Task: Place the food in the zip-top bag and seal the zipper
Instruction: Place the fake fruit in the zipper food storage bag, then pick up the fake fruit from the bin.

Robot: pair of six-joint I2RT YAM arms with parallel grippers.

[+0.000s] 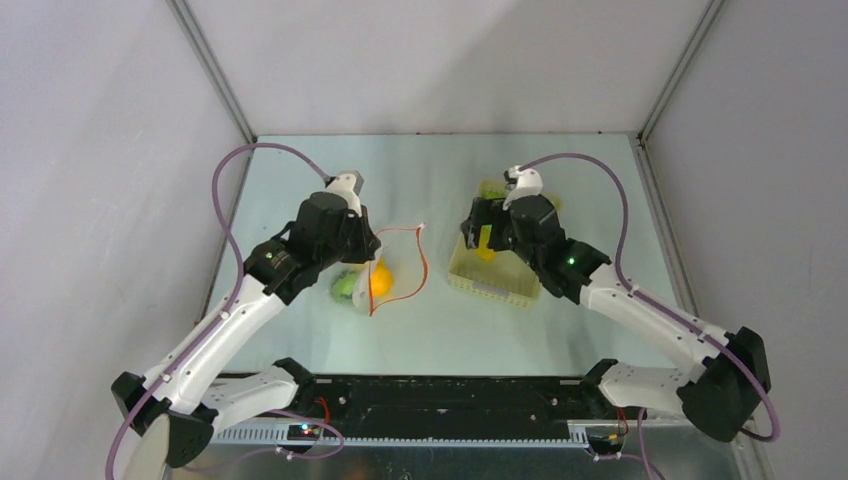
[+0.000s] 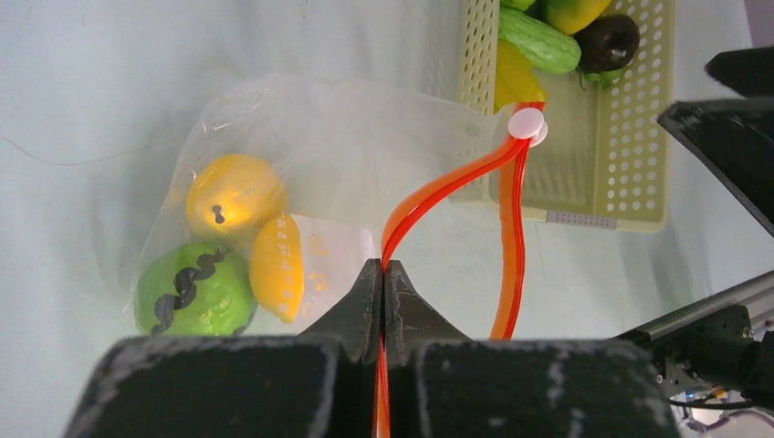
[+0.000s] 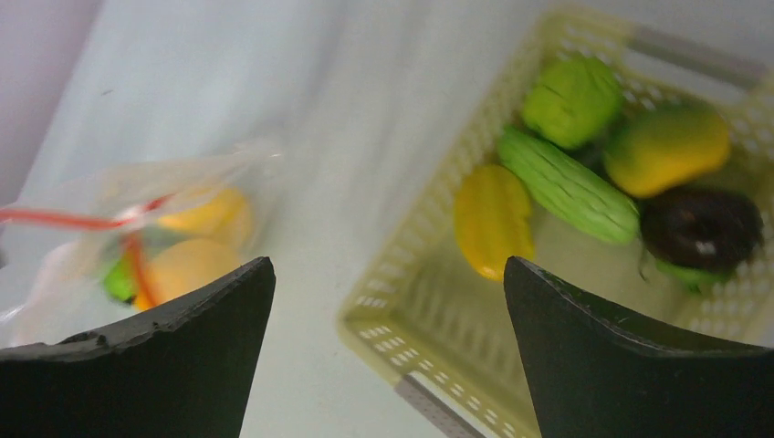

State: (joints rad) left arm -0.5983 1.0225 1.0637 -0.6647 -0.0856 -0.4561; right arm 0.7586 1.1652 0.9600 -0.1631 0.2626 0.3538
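Note:
My right gripper is going to go down into the basket next and close across the yellow piece beside the cucumber, since the piece lies uncovered beside the basket's bare bottom.
The clear zip-top bag lies left of centre with its mouth held open as a loop of red-orange zipper. My left gripper is shut on that zipper strip. Inside the bag sit a green fruit, a yellow fruit and a yellow-orange piece. More food lies in the basket: a yellow piece, a green cucumber, a green fruit, an orange-yellow fruit and a dark purple one. My right gripper hangs open above the basket's near corner, holding nothing.
The pale yellow lattice basket stands right of the bag in the top view. Grey walls close the table on three sides. A black rail with the arm bases runs along the near edge.

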